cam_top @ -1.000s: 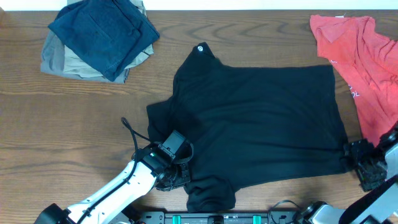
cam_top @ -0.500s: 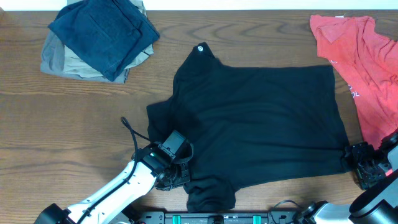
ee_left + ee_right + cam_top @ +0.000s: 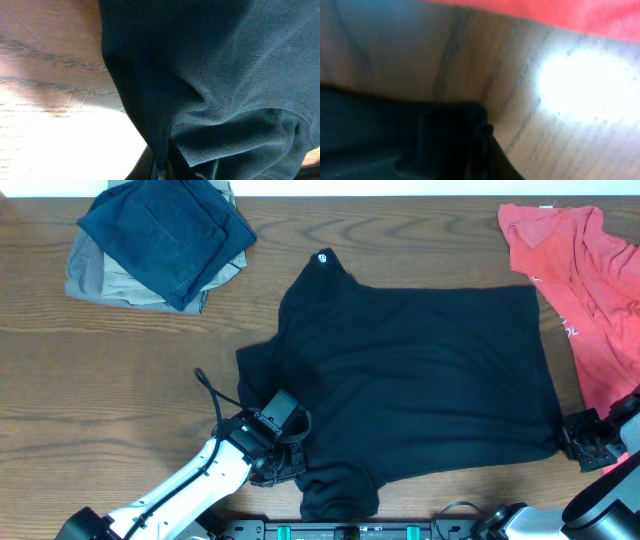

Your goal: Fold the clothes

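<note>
I should next move the near edge of the spread garment outward over the cloth with my left gripper, stop short of the logo and let go of it there.
The clothes, one large black garment [image 3: 420, 370] with a small white round logo [image 3: 323, 258] at its far tip, lie spread across the middle of the wooden table. My left gripper [image 3: 283, 463] is shut on the garment's near left edge; the left wrist view shows black fabric [image 3: 215, 90] bunched and pinched at the bottom of the frame. At the near right corner my right gripper [image 3: 572, 438] is shut on the cloth; its wrist view shows that dark corner [image 3: 445, 140] caught between the jaws, over bare wood.
A coral-red shirt [image 3: 585, 275] lies at the right edge, close to my right arm, and shows along the top of the right wrist view [image 3: 560, 12]. A navy garment on a khaki one [image 3: 165, 235] is stacked at the far left.
My right gripper has closed on the garment's near right corner and shifted slightly. The left arm and the garment have not moved.
</note>
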